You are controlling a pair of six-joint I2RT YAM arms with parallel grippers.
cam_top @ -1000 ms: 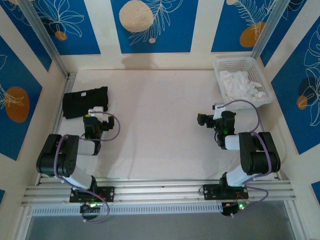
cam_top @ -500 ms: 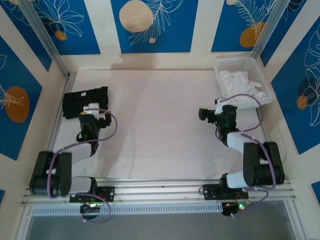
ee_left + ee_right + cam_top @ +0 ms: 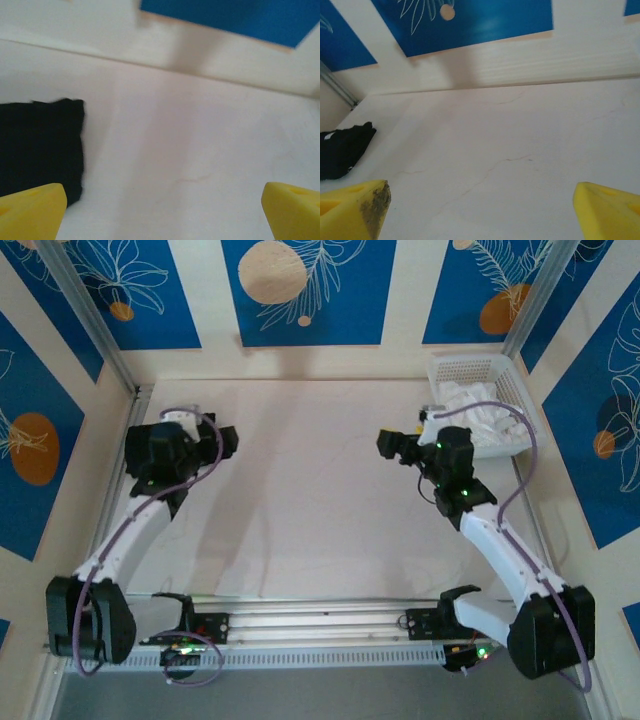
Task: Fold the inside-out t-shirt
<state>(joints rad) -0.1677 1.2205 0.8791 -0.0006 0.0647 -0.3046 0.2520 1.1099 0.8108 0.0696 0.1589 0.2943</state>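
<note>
My right gripper swings over the basket and turns downward next, then lowers into the white cloth (image 3: pixel 482 418) and closes.
White cloth, the inside-out t-shirt (image 3: pixel 482 412), lies bunched in a white basket (image 3: pixel 470 362) at the back right. My right gripper (image 3: pixel 388 443) hangs left of the basket, apart from it, pointing left over bare table. In the right wrist view its yellow fingertips (image 3: pixel 355 207) stand wide apart and the right gripper (image 3: pixel 482 207) is open with nothing between them. My left gripper (image 3: pixel 226 440) reaches out at the back left, pointing right. The left wrist view shows the left gripper (image 3: pixel 165 210) open over bare table, nothing between its fingers.
A black cloth garment (image 3: pixel 40 145) lies at the back left, partly under my left arm, and shows again as the black garment (image 3: pixel 342 150) at the left edge of the right wrist view. The white table (image 3: pixel 310 490) is walled at the back and sides.
Both arms have stretched out from their folded poses. The left gripper moved back over the black garment. The right gripper moved back and left, beside the basket. Both stay open.
</note>
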